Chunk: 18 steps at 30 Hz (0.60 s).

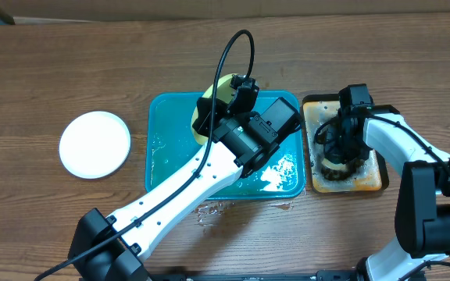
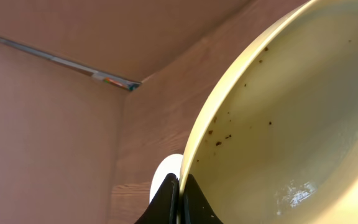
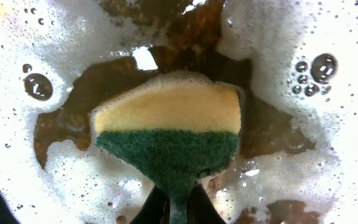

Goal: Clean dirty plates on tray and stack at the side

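The small tray has room for the sponge on its foamy bottom, so my right gripper next needs to shift slightly outward and toward the teal-blue tray, keeping the sponge within the small tray.
My left gripper (image 2: 180,196) is shut on the rim of the pale yellow-green plate (image 2: 291,124), which carries small brown specks. From overhead that plate (image 1: 219,87) is held tilted above the back of the teal-blue tray (image 1: 161,156), mostly hidden by the left arm. A white plate (image 1: 95,144) lies flat on the table left of the tray. My right gripper (image 3: 179,208) is shut on a yellow and green sponge (image 3: 169,134) and holds it down in the foamy, brown-stained small tray (image 1: 369,181). No third plate shows.
The tray holds water and foam (image 1: 276,173) near its right front corner. A black cable (image 1: 233,47) loops over the back of the tray. The small tray stands right against the teal tray's right side.
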Tool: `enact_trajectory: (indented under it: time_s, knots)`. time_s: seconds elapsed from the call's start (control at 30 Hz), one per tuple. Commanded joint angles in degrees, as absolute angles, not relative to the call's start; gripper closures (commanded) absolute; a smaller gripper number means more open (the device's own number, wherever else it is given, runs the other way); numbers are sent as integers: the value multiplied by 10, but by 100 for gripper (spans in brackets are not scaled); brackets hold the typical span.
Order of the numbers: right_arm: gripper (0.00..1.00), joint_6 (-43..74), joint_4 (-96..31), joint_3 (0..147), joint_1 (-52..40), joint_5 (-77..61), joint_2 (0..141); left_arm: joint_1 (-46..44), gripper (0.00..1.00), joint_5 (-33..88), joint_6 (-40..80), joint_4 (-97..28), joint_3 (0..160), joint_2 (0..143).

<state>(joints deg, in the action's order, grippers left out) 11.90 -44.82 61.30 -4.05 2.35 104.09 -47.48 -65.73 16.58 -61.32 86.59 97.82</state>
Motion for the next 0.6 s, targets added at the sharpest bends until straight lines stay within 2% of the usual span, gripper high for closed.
enact_trajectory:
  time_s: [0.0, 0.13, 0.3, 0.57]
  knots:
    - [96, 115, -438, 599, -39, 7, 1075, -473, 96, -692, 183, -613, 864, 963]
    - [96, 75, -455, 610, -39, -36, 1074, -473, 96, -683, 185, -613, 864, 963]
    - [96, 70, -536, 702, -33, -48, 1063, -472, 96, -657, 185, -616, 864, 963]
    - [96, 70, -518, 696, -34, -48, 1060, -472, 96, -644, 200, -617, 864, 963]
